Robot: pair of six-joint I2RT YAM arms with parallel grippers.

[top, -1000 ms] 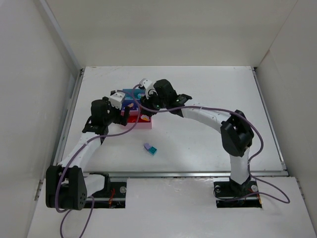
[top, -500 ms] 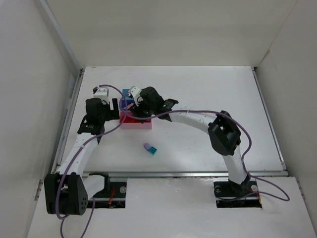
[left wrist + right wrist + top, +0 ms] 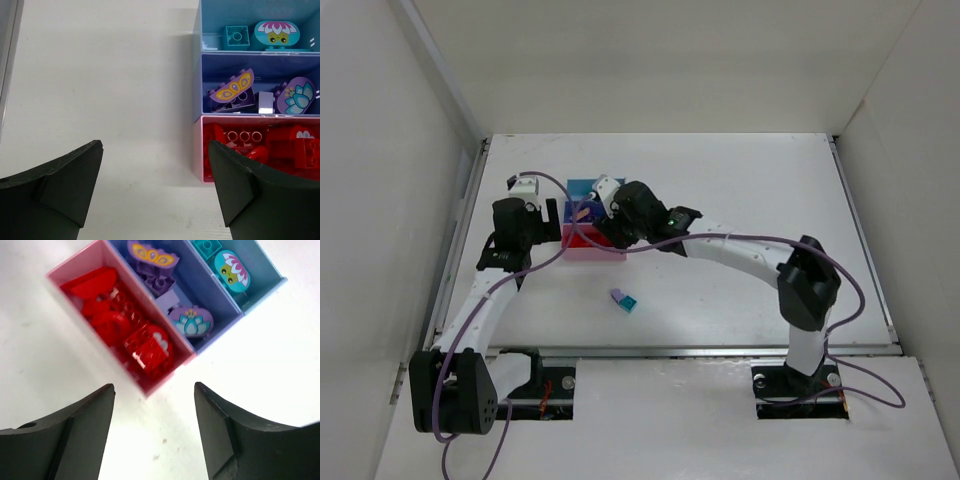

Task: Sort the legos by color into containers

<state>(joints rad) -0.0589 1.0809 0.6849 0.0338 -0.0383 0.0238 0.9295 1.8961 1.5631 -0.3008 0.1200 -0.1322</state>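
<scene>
My right gripper should next move back from the trays and down onto the lilac brick (image 3: 616, 296) beside the teal one, because the lilac brick is still outside the purple-blue tray.
Three joined trays lie ahead of both wrist cameras: light blue (image 3: 212, 20), purple-blue (image 3: 212, 75) and pink (image 3: 197, 150). Red legos (image 3: 280, 145) fill the pink tray, lilac pieces (image 3: 232, 90) lie in the purple-blue one, and a teal brick (image 3: 236, 36) lies in the light blue one. In the top view the trays (image 3: 582, 248) are partly hidden by the right arm. A lilac brick (image 3: 616, 296) and a teal brick (image 3: 631, 304) lie together on the table nearer the bases. My left gripper (image 3: 155, 147) is open and empty, left of the trays. My right gripper (image 3: 154, 390) is open and empty above the table beside the pink tray's corner.
White walls enclose the table on three sides, and a metal rail (image 3: 460, 230) runs along the left edge. Purple cables (image 3: 740, 225) trail along both arms.
My left gripper has pulled back to the left, away from the trays. My right gripper swung left over the trays, then drew back a little to the right.
</scene>
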